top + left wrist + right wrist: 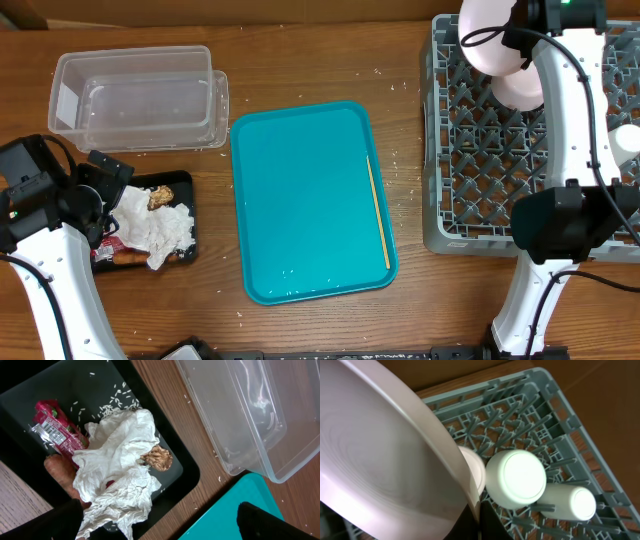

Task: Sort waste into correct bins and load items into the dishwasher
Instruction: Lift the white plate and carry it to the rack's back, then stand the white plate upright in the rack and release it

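Note:
The plate (385,455) is still over open wires. The right gripper should lower it next while moving toward the rack's side nearest the teal tray.
The black bin tray (192,215) holds crumpled white napkins (117,460), a red wrapper (55,432), a carrot (60,472) and a brown food bit (159,457). My left gripper (160,527) is open and empty, above the tray's left edge. A thin wooden stick (377,210) lies on the right side of the teal tray (305,200). My right gripper (480,520) is shut on the rim of a pale pink plate (385,455), held tilted over the far left part of the grey dish rack (470,170). Two white cups (516,479) lie in the rack.
A clear plastic container (140,100) stands at the back left, beyond the black tray. Another pale dish (520,90) stands in the rack just behind the held plate. Rice grains lie scattered in the black tray (100,385) and on the table.

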Robot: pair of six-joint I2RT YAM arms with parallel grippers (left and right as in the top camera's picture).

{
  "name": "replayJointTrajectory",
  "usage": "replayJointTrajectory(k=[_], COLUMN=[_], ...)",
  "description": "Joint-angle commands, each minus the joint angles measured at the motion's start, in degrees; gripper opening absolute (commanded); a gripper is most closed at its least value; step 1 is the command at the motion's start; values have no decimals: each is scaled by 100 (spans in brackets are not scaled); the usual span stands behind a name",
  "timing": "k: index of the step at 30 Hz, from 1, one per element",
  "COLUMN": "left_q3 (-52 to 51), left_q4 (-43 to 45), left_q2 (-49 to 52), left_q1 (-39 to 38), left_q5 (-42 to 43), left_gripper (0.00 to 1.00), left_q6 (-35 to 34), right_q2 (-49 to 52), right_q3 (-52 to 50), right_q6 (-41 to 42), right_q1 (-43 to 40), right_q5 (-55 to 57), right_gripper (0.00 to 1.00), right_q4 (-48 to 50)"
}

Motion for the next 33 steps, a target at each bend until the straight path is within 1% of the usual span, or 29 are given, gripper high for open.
replayJointTrajectory(k=[1,12,21,23,26,31,33], left_q3=[96,96,96,96,96,96,96], left_q4=[0,0,-2,-2,0,0,0], left_q2=[2,2,2,2,2,2,2], left_q1=[9,9,9,9,9,9,9], left_q5=[4,4,4,4,4,4,4], left_gripper=[100,100,100,100,100,100,100], left_q6=[-57,-57,-55,-55,-55,-55,-55], right_q2=[-72,-72,-72,-72,-72,-72,-72], right_q3=[-302,-1093,-1121,-1121,-1121,-1121,-1117], right_q6=[31,39,55,52,48,50,50], right_q1=[13,28,245,361,492,651,713], right_q5=[879,988,953,946,949,940,940], right_gripper=[4,4,4,5,9,10,16], right_q4=[282,656,627,597,514,433,387])
